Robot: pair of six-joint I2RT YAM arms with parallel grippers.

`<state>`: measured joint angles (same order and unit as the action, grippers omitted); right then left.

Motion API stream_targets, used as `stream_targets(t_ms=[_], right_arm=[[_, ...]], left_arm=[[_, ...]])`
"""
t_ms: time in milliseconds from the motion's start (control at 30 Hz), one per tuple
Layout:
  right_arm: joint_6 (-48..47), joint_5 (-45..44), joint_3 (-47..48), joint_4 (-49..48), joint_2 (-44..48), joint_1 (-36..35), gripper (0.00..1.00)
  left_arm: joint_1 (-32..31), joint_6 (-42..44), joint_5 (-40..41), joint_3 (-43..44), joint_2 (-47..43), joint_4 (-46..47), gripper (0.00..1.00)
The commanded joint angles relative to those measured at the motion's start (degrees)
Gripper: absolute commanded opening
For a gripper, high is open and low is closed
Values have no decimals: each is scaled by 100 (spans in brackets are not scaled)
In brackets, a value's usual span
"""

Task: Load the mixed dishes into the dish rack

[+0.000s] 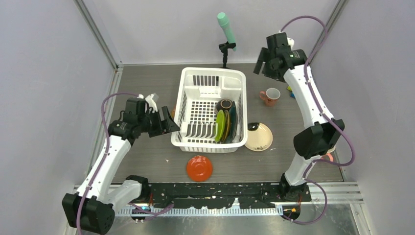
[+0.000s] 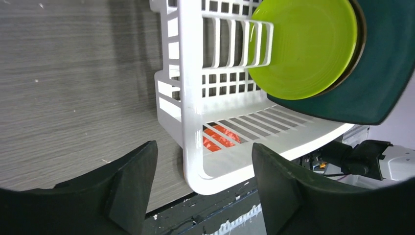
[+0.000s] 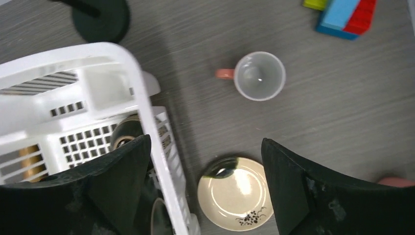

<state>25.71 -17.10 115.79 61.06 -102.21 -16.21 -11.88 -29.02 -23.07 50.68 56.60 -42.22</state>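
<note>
The right gripper moves down onto the mug's rim [image 1: 279, 93] [image 3: 283, 78] opposite the handle next, since the pink mug stands upright on the tabletop below the gripper's open fingers.
The white dish rack [image 1: 210, 69] stands mid-table. In its right half a yellow-green plate [image 1: 220, 126] and a dark teal plate [image 1: 233, 120] stand on edge, with a small brown bowl [image 1: 225, 104] behind them. A red-orange dish [image 1: 199, 168] lies in front of the rack, a cream plate [image 1: 258, 136] at its right, and a pink mug [image 1: 270, 96] further back. A second pink mug [image 1: 329, 156] shows partly behind the right arm. My left gripper [image 1: 169, 125] is open and empty beside the rack's left wall. My right gripper [image 1: 261, 61] is open and empty, high over the back right, above the mug [image 3: 259, 76] and cream plate [image 3: 235, 193].
A mint-green cylinder on a black stand [image 1: 226, 29] is behind the rack. Small coloured toy blocks [image 1: 290, 92] lie right of the mug. A black rail [image 1: 220, 188] runs along the near edge. Grey walls close in the left, back and right.
</note>
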Motion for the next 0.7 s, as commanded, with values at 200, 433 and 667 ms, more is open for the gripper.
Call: stream_targets(t_ms=[200, 433, 667], right_arm=[[1045, -286, -1308, -370, 374, 1192, 85], [1110, 140, -1656, -944, -16, 1550, 78], [1239, 18, -1741, -1239, -497, 1705, 71]], left_arm=[[-12, -4, 471, 724, -270, -555, 98], [-12, 4, 519, 746, -426, -572, 97], [-10, -108, 452, 814, -547, -582, 94]])
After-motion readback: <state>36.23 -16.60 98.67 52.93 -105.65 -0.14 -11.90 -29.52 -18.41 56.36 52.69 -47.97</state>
